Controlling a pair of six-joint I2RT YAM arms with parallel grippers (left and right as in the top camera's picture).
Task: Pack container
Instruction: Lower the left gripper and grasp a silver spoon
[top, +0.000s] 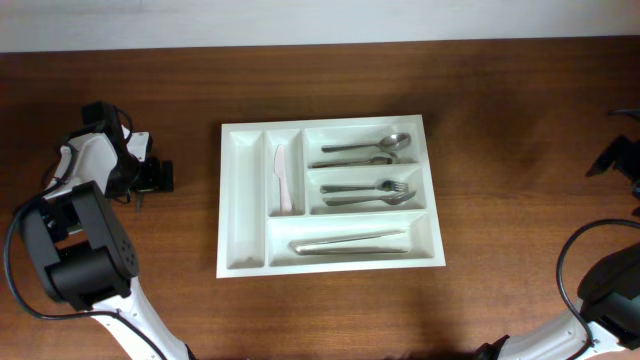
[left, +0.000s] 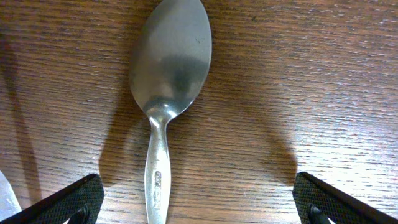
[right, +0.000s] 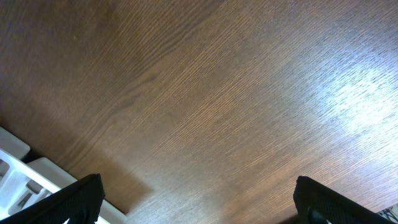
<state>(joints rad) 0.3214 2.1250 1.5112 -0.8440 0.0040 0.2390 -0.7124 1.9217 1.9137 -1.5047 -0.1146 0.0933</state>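
Note:
My left gripper eases outward next and closes on the metal spoon's neck (left: 159, 118), which lies outward of the fingers, as they straddle only the handle.
The container (top: 223, 200), a large white cutlery tray, lies mid-table. It holds metal spoons (top: 365, 150) in the top wide compartment, forks (top: 370, 192) in the middle one and knives (top: 350, 243) in the bottom one. A white plastic knife (top: 283, 180) lies in the second narrow slot. My left gripper (top: 150, 178) is left of the tray and open. In the left wrist view my left gripper (left: 199, 208) straddles a metal spoon (left: 169, 62) lying on the wood, its handle between the spread fingers (left: 68, 202), untouched. My right gripper (right: 208, 205) hovers open over bare wood.
The far-left narrow compartment (top: 242, 200) has nothing in it. A corner of the tray (right: 18, 168) shows at the lower left of the right wrist view. The right arm (top: 615, 155) sits at the table's right edge. The table (top: 500, 100) is dark wood.

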